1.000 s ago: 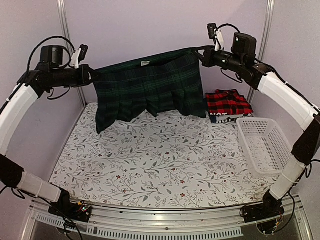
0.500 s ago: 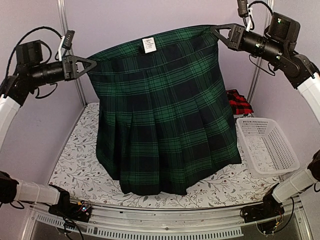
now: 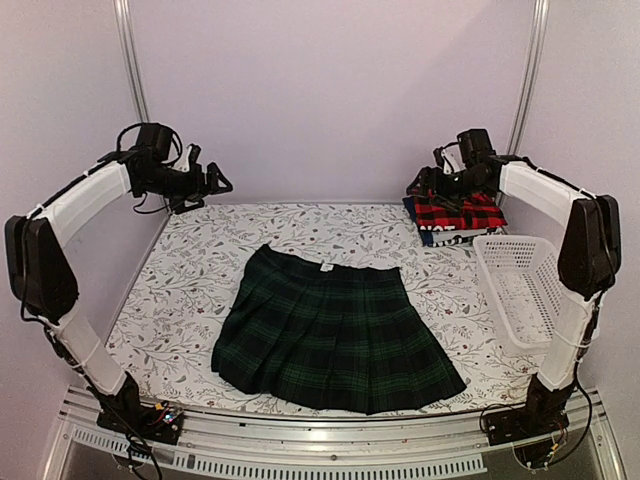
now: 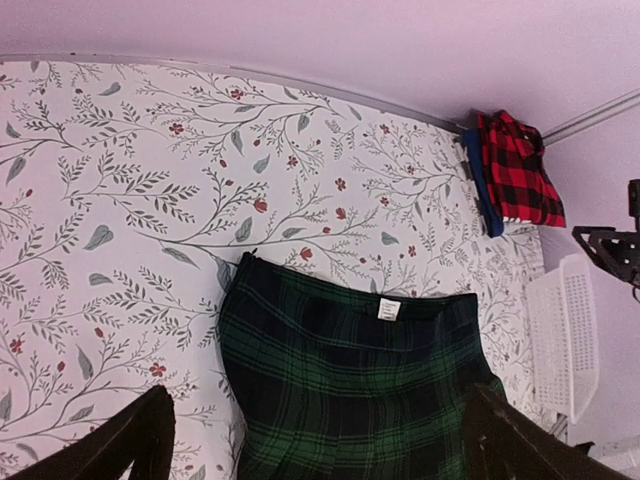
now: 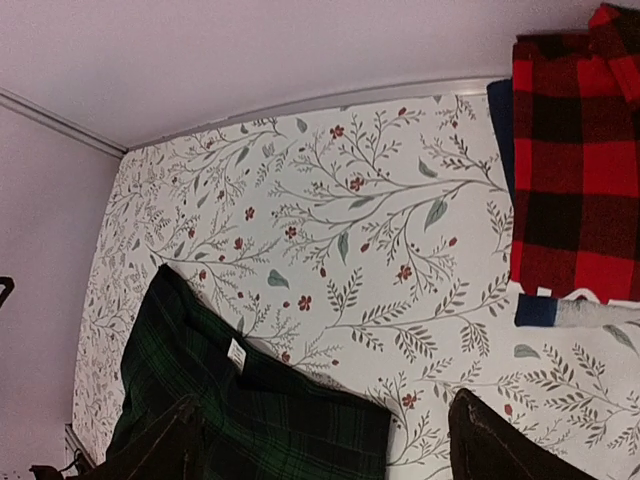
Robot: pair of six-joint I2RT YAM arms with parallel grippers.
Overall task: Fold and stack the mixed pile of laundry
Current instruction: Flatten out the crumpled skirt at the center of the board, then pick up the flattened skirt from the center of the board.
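The skirt's waistband lies uncovered, so my left gripper will go down, toward the right in the top view, and close on the waistband corner farthest from the basket [image 4: 248, 270].
The dark green-navy plaid skirt [image 3: 335, 340] lies flat on the floral cloth, waistband and white label toward the back, hem toward the front. It also shows in the left wrist view as the skirt [image 4: 360, 380] and in the right wrist view as the skirt [image 5: 230, 410]. My left gripper [image 3: 215, 183] hovers at the back left, open and empty, with dark fingers [image 4: 130, 445] wide apart. At the back right my right gripper [image 3: 420, 185] is open too, next to the folded red-and-black flannel [image 3: 455, 212], which rests on a navy garment [image 5: 503, 120].
A white lattice basket [image 3: 525, 290] stands along the right edge. The floral table cloth [image 3: 200, 270] covers the table. Purple walls and metal posts close off the back and sides.
Both grippers held the plaid skirt stretched up by its waistband. They have let go and drawn back to the rear corners, and the skirt now lies flat on the table.
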